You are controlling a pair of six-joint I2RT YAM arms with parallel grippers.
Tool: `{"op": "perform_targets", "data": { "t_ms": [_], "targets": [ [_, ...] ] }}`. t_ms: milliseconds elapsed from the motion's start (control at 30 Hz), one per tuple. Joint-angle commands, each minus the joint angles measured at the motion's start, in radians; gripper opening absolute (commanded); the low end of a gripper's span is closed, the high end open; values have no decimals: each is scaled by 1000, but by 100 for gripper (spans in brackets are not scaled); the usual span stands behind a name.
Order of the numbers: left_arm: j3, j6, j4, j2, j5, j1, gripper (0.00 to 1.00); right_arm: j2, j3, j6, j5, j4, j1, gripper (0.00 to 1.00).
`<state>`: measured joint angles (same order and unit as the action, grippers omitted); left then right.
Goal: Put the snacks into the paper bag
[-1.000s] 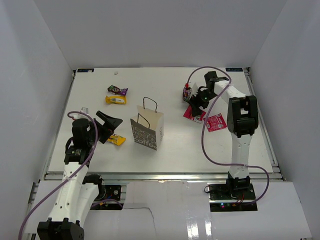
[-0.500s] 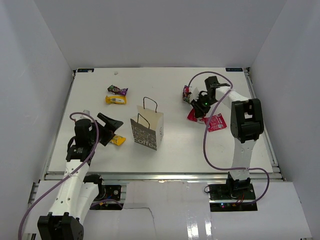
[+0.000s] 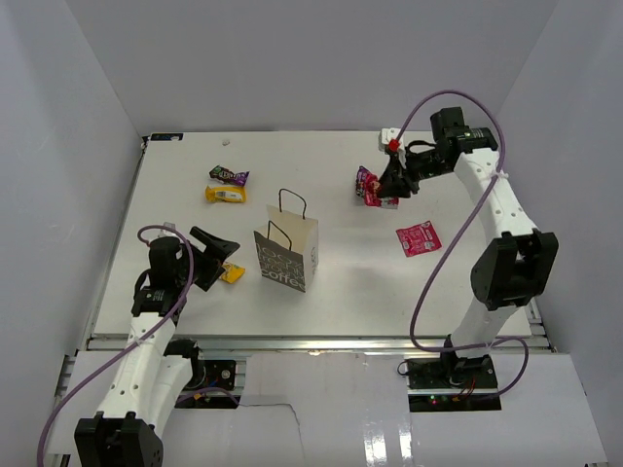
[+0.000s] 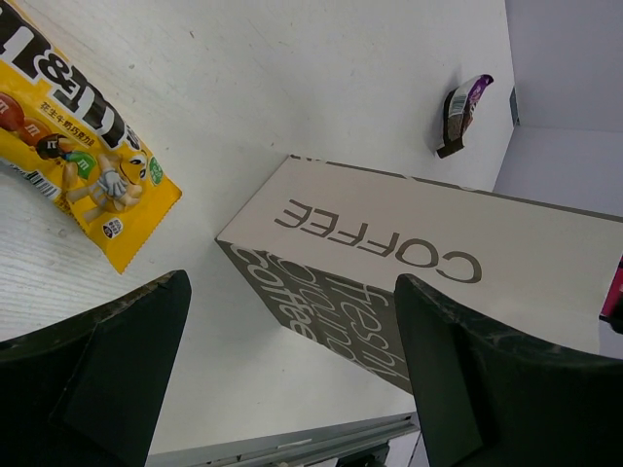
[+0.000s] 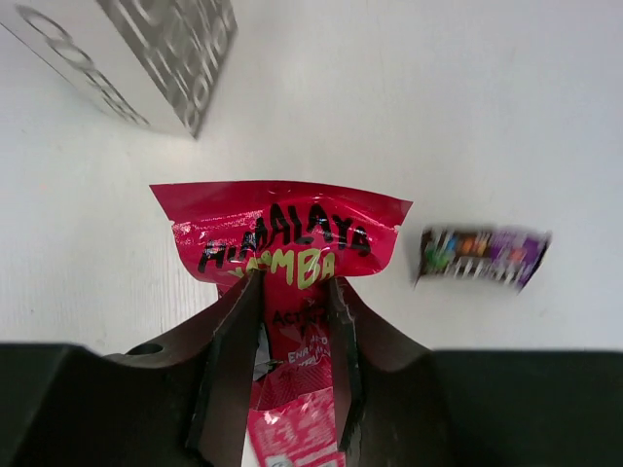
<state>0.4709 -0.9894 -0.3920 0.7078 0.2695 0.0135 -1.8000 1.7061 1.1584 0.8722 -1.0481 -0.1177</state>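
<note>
My right gripper will carry the packet to the left in the top view, over the paper bag's mouth [image 3: 291, 226], and let go of it, because the bag stands open there between its handles.
My right gripper [image 3: 388, 186] is shut on a red snack packet [image 5: 282, 233], lifted off the table right of the paper bag [image 3: 288, 255]; the same packet [image 3: 374, 197] hangs beside a purple snack [image 3: 362, 177] lying on the table. That purple snack [image 5: 484, 257] shows right of the right gripper [image 5: 292, 282]. A second red packet [image 3: 419, 237] lies flat on the table. My left gripper [image 3: 222, 258] stands open just left of the bag, with a yellow snack [image 3: 232, 273] beside it. In the left wrist view the yellow snack [image 4: 88, 165] lies left of the bag [image 4: 409, 282], beyond the open left gripper [image 4: 292, 389].
A yellow bar [image 3: 225, 195] and a purple packet [image 3: 229, 175] lie together at the back left of the white table [image 3: 321, 302]. White walls close in the table at the back and both sides. The bag's black handles [image 3: 291, 199] stand upright.
The right gripper closed on the red packet and rose with it, the arm swinging up and back. The left arm shifted only slightly and stayed open.
</note>
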Motion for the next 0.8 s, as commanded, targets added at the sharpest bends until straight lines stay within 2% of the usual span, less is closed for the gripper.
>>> {"op": "perform_targets", "data": {
  "t_ms": [0,100,133,400,600,767],
  "targets": [
    [-2,-8,-1,-1,-18,0,95,94,119,121,160,-162,-101,17],
    [2,-5,-1,7,-19,0,95,125,184,25,146,-119,-218,15],
    [0,-5,-1,5,-19,0,96,128,210,-53,131,-75,-243,13],
    [-6,-9,-2,-8,-21,0,95,111,263,-425,-76,174,-476,8],
    [-11,-11,-8,-25,-21,0,95,99,270,-667,-139,273,-557,8],
    [-18,-14,-10,-27,-16,0,95,106,279,-776,-182,300,-602,8]
  ]
}}
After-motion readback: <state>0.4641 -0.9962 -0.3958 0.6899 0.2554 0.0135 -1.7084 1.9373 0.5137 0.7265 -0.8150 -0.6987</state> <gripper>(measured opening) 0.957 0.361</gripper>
